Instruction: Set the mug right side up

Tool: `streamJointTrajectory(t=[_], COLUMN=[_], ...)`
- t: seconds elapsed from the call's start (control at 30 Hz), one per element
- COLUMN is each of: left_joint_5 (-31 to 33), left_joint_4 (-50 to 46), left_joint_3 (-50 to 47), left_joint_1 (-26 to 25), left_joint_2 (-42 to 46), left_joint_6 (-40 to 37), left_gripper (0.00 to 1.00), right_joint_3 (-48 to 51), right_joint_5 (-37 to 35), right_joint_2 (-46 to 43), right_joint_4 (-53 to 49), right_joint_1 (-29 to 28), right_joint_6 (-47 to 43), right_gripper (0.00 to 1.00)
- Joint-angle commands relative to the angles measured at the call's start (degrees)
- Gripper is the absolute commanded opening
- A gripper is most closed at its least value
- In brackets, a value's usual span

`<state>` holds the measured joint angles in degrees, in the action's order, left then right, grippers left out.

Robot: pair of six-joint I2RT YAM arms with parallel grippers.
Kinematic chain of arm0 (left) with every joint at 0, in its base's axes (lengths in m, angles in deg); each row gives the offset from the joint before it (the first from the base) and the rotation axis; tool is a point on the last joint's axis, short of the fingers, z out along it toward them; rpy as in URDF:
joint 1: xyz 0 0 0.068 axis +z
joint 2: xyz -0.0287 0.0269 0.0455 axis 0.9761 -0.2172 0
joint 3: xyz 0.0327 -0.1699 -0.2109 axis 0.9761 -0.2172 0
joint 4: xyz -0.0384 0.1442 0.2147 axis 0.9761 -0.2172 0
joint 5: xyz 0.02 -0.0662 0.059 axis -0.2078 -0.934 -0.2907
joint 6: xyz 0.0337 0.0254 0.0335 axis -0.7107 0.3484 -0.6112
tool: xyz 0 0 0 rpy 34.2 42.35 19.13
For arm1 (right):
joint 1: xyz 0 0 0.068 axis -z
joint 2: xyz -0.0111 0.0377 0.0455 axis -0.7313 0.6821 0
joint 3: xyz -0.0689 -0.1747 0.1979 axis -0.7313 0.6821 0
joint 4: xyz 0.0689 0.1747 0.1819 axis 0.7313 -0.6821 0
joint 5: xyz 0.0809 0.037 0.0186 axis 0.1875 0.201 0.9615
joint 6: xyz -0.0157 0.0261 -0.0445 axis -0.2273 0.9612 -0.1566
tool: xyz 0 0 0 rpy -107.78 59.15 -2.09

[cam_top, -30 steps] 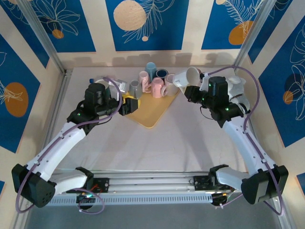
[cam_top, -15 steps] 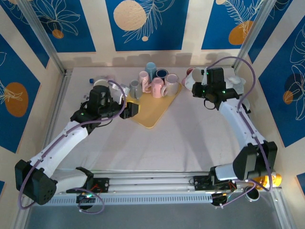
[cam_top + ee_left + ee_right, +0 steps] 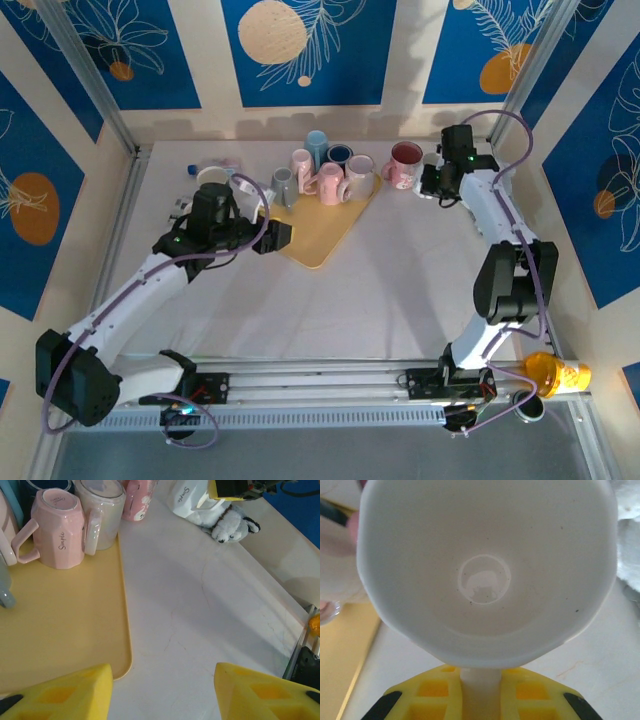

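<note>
I need to lower the white mug's bottom next with my right gripper onto the bare spot on the tabletop [image 3: 427, 197] beside the pink patterned mug, below the gripper, and release the handle.
A white mug [image 3: 485, 555] is held with its open mouth facing the right wrist camera, its bare inside and round bottom in plain sight. My right gripper [image 3: 480, 692] is shut on the mug's handle. From the left wrist the same white mug [image 3: 187, 497] stands low by the table at the far edge, just right of centre, under that gripper's yellow fingers [image 3: 232, 487]. From above, my right gripper [image 3: 432, 183] is at the back right. My left gripper [image 3: 162, 690] hangs open over the table beside the yellow tray's [image 3: 65, 625] near corner, holding nothing.
Several mugs [image 3: 320, 175] crowd the back of the yellow tray [image 3: 320, 235], among them a pink one [image 3: 57, 530] and a cream one [image 3: 102, 510]. A pink mug with a dark red inside [image 3: 405, 165] stands by my right gripper. A grey plush dog [image 3: 232, 522] lies nearby.
My right arm has swung the white mug from a raised, sideways hold to the right and lowered it. The left arm has shifted only slightly.
</note>
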<state>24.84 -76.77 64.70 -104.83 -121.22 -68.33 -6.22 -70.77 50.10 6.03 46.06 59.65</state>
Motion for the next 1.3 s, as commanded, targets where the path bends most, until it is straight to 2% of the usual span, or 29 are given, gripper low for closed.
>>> streamJointTrajectory(t=[0.0,0.67,0.77,0.87,1.03,1.17,1.27], left_joint_5=[-0.9,-1.3,-1.2,-1.3,-1.3,-1.2,-1.0], left_joint_4=[-0.1,1.2,1.1,0.9,0.8,0.5,0.3], left_joint_3=[-0.7,-1.6,-1.6,-1.6,-1.6,-1.5,-1.2], left_joint_1=[0.7,0.7,0.7,0.7,0.7,0.9,1.2], left_joint_2=[-1.3,-4.0,-4.0,-3.9,-3.2,-2.1,-1.9], left_joint_6=[-1.8,-2.2,-2.4,-2.4,-2.3,-1.6,-0.7], left_gripper=[0.56,0.57,0.57,0.57,0.57,0.57,0.57], right_joint_3=[-4.2,-9.9,-9.9,-9.1,-9.0,-7.6,-6.0], right_joint_5=[-1.4,-4.8,-5.2,-5.2,-4.8,-5.1,-5.0], right_joint_2=[1.6,14.0,14.8,15.0,15.0,10.1,4.2], right_joint_4=[1.1,3.1,3.0,3.5,2.3,1.8,0.0], right_joint_1=[1.2,2.4,2.4,2.3,2.3,1.8,1.2], right_joint_6=[0.4,-3.2,-3.6,-3.7,-3.8,-2.9,-1.2], right_gripper=[0.0,0.0,0.03,0.1,0.3,0.44,0.5])
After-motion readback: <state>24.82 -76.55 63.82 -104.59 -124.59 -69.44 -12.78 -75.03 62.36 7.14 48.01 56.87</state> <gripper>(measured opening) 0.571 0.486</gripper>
